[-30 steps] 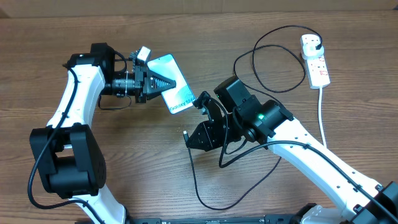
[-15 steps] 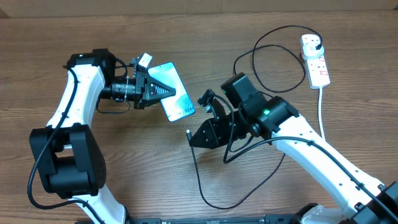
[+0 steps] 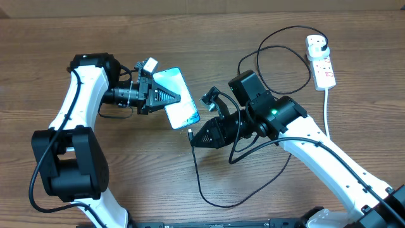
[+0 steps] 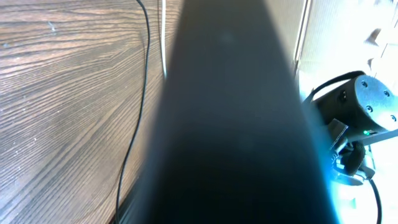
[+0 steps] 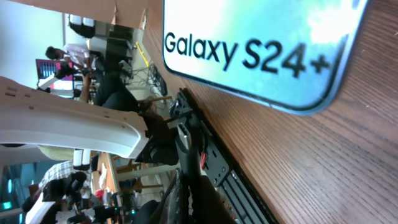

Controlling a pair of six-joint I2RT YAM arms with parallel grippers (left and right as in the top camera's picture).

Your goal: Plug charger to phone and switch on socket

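The connector tip goes down next in my right gripper, fingertips tilting down, to the open tabletop below, clear of the phone [image 3: 183, 111], and is then released.
My left gripper [image 3: 172, 97] is shut on the phone [image 3: 183, 111] and holds it tilted above the table, cyan screen up. In the left wrist view the phone's dark body [image 4: 236, 124] fills most of the frame. My right gripper [image 3: 193, 140] is shut on the charger's connector tip [image 3: 190, 133], which sits just below the phone's lower end. In the right wrist view the screen [image 5: 249, 37] reads "Galaxy S24+", close ahead of the shut fingers [image 5: 208, 199]. The charger's cable [image 3: 218, 204] loops across the table to a black plug [image 3: 323, 44] in the white socket [image 3: 323, 66] at the far right.
The socket's thick white cord [image 3: 328, 120] runs down the right side of the wooden table [image 3: 126, 38]. The charger's slack forms loops at the top right [image 3: 272, 63] and under my right arm. My left arm's white links [image 3: 76, 107] stand at the left.
My left gripper has carried the phone slightly to the front. My right gripper has moved up with the connector tip, closing the gap to the phone's lower end.
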